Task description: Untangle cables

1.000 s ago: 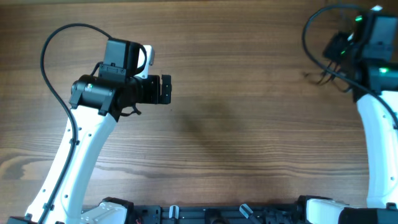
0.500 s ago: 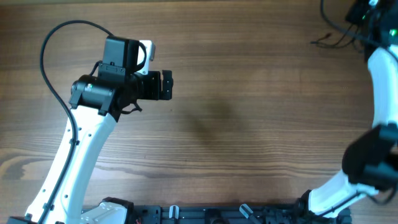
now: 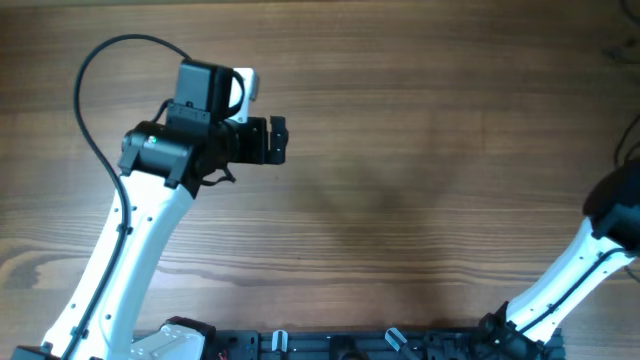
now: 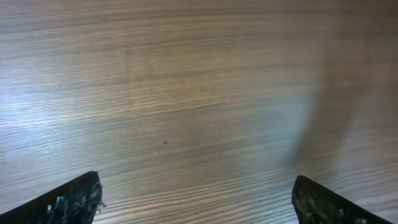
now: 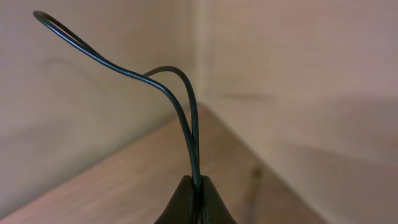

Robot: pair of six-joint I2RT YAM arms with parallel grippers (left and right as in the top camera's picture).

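The cables go down toward the tabletop by the walls' corner next, and my right gripper releases them. Parts of the cables still stand up clear of the tabletop.
In the right wrist view my right gripper (image 5: 198, 188) is shut on the cables (image 5: 194, 155). Two thin dark strands rise from between the fingertips, and one arcs away to a small loop at the upper left. In the overhead view that gripper is outside the picture and only its white arm (image 3: 590, 260) shows at the lower right. My left gripper (image 3: 278, 140) hovers over the left half of the wooden table (image 3: 400, 200), pointing right. It is open (image 4: 199, 208), with only bare wood between its fingers.
The right wrist view looks past the table's edge at pale walls meeting in a corner (image 5: 205, 81). A black base rail (image 3: 340, 345) runs along the near edge of the table. The left arm's thick black cable (image 3: 95, 90) loops at the far left.
The right arm has swung right and out of the overhead picture, taking the cables with it. The left gripper has drifted slightly right and stays open.
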